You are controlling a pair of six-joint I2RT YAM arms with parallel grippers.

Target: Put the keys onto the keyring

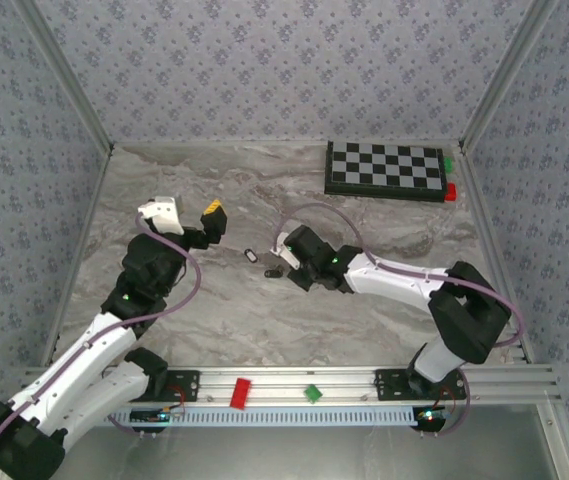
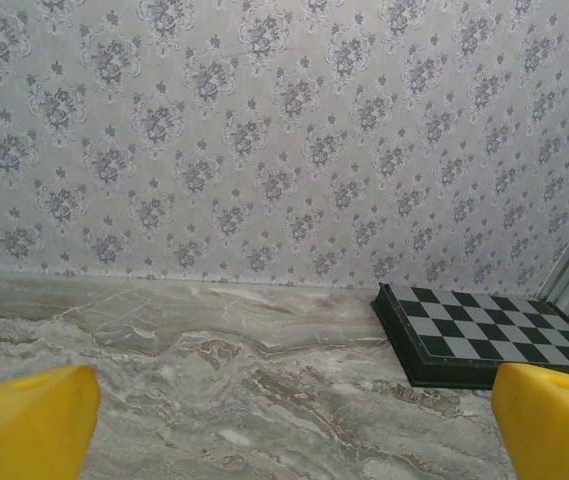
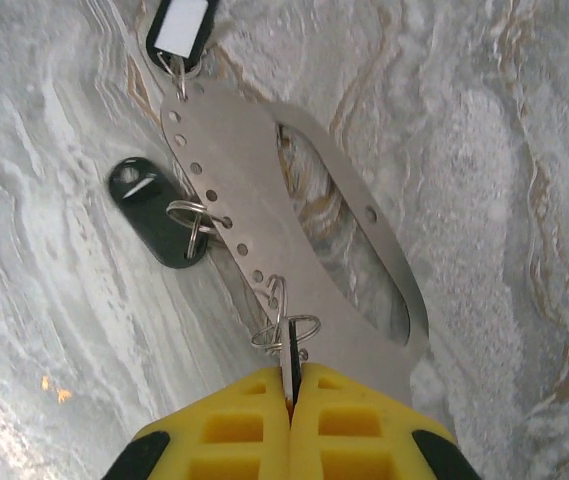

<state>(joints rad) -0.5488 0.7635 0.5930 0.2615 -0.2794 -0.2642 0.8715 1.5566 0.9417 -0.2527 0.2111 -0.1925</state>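
My right gripper needs to move back and down and let go of the third key on the marble beside the plate's holes, because that spot is below it and back from it.
In the right wrist view the keyring is a flat pale metal loop with a row of small holes, lying on the marble. A black key tag with a white label hangs at its far end. A second black key tag is joined to it by a small wire ring. My right gripper is shut on a third key tag, held edge-on, and its wire ring sits at the plate's holes. From above, the right gripper is mid-table beside the key tags. My left gripper hovers open to the left, holding nothing.
A checkered board lies at the back right with a green block and a red block beside it. Another red block and green block rest on the front rail. Patterned walls enclose the table.
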